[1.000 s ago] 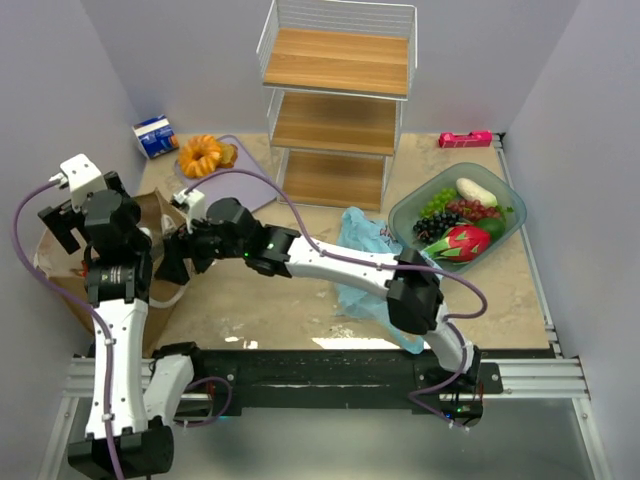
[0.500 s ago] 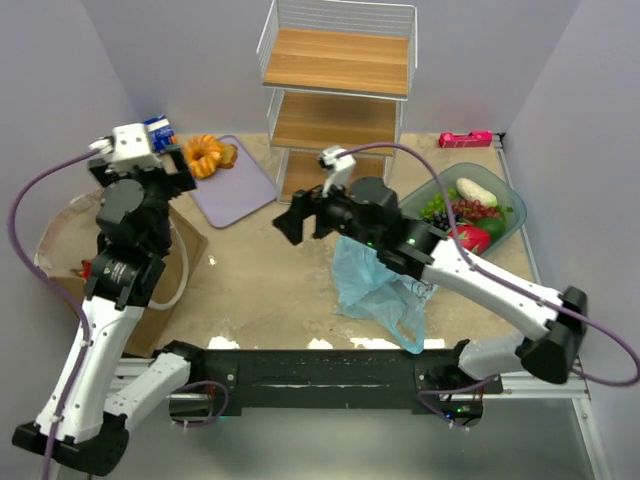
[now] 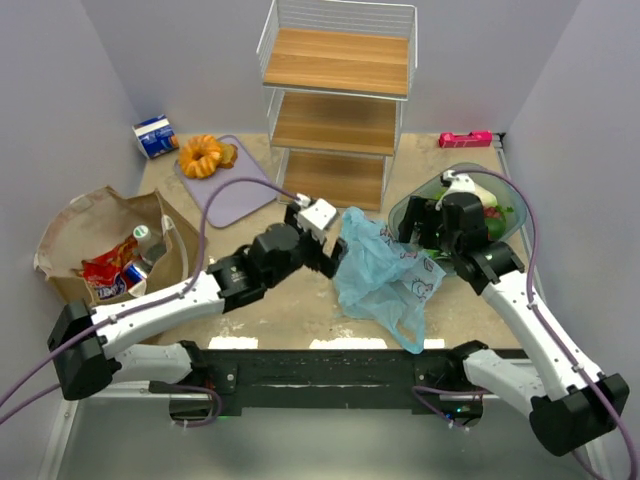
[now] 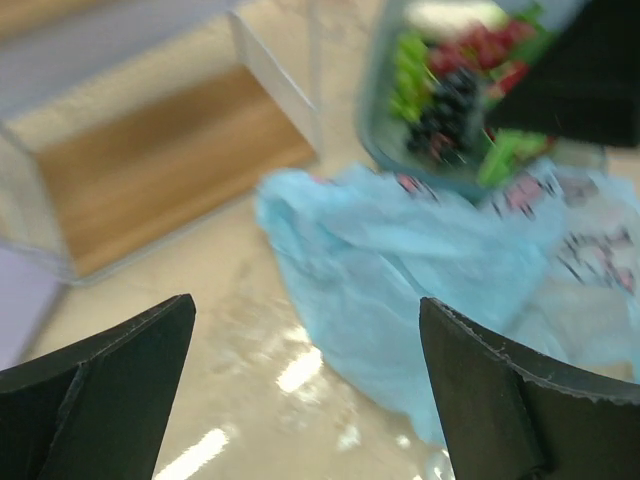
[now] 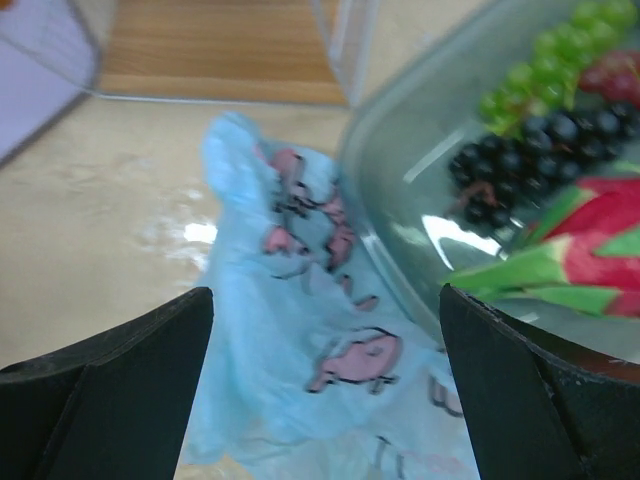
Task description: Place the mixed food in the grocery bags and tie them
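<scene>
The crumpled plastic bag has a fold, and my left gripper should go down toward the bag and slightly back onto it next.
The brown paper bag stands open at the left and holds the red snack packet, a can and the green-labelled bottle. The light-blue plastic bag lies crumpled at centre, also in the left wrist view and the right wrist view. My left gripper is open and empty at the bag's left edge. My right gripper is open and empty above the bag beside the green bowl. The bowl holds dark grapes, green grapes and the dragon fruit.
A wire rack with wooden shelves stands at the back. The orange pastry, a blue-white carton and a purple mat sit at the back left. A pink object lies at the back right.
The left arm swung from over the paper bag to the blue bag's left side. The right arm moved right, to the bowl's near edge. Both grippers are high over the blue bag.
</scene>
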